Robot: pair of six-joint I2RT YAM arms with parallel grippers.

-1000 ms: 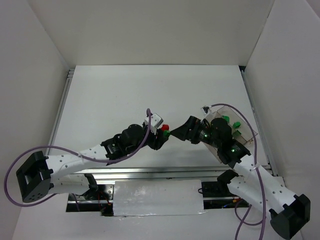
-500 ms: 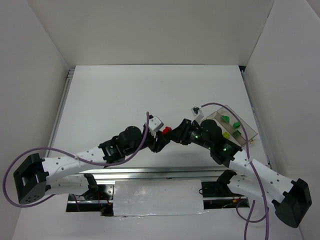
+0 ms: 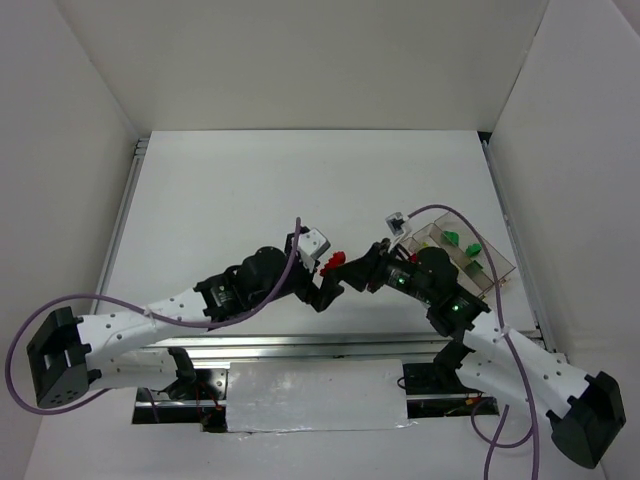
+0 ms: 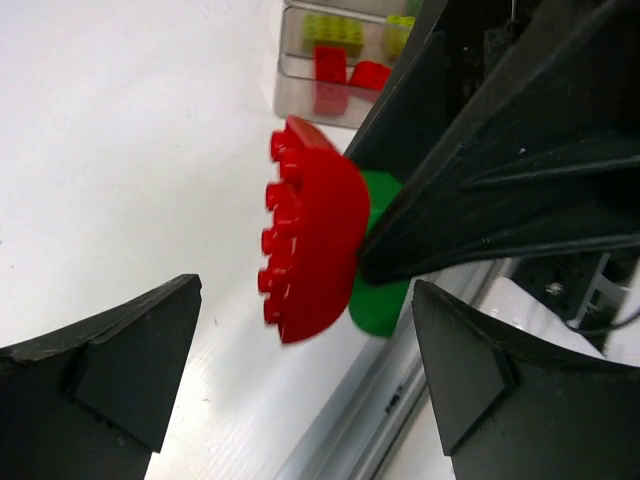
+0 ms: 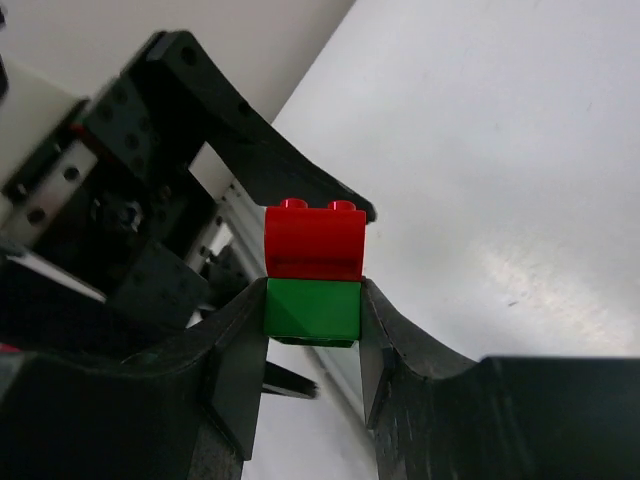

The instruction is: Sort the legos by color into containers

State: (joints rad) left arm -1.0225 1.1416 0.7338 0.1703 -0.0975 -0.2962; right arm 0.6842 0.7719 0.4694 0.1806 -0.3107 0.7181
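Note:
The far section of matching green legos lies to my right gripper's right in the top view, so I will carry the dark green lego over it and release.
Two joined legos hang above the table: a red lego (image 5: pixel 313 243) stuck on a dark green lego (image 5: pixel 312 308). My right gripper (image 5: pixel 313 292) is shut on the green one, a finger on each side. In the left wrist view the red lego (image 4: pixel 310 245) and green lego (image 4: pixel 382 295) sit between the spread fingers of my left gripper (image 4: pixel 305 292), which is open and touches neither. From above, the red lego (image 3: pixel 333 261) shows where the left gripper (image 3: pixel 322 278) and right gripper (image 3: pixel 347 270) meet. The clear tray of containers (image 3: pixel 497 262) lies at the right.
The tray (image 4: pixel 291 92) holds red legos (image 4: pixel 330 75) in one compartment and yellow-green ones (image 4: pixel 335 30) in another. From above, green legos (image 3: pixel 452 239) show in its far compartment. The aluminium rail (image 3: pixel 300 345) runs along the table's near edge. White walls enclose the table.
My right gripper has shut on the green lego. My left gripper has opened and let go of the pair, and its fingers now stand wide.

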